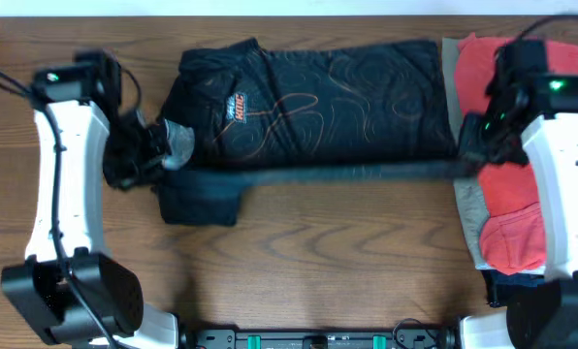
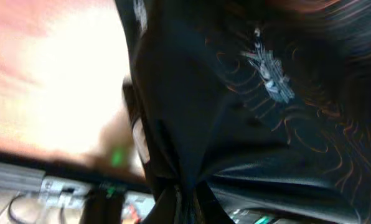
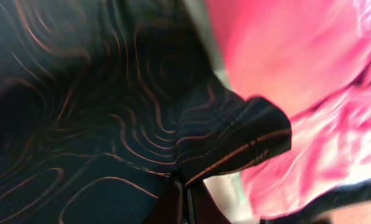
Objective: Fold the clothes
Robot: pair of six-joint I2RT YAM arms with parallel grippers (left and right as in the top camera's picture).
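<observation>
The right gripper moves down and outward next to the jersey's edge by the beige garment and releases the jersey's corner, as that edge lies below and outward of it.
The black jersey with orange contour lines lies across the back middle of the table. Its near edge is lifted and stretched taut between both grippers. My left gripper is shut on the jersey's left end; the left wrist view shows black cloth bunched into the jaws. My right gripper is shut on the jersey's right corner, pinched at the jaws. A sleeve hangs onto the table at the lower left.
A coral-red T-shirt lies on a beige garment at the right edge, under my right arm, and shows in the right wrist view. The wooden table stretches in front. Arm bases stand at the near corners.
</observation>
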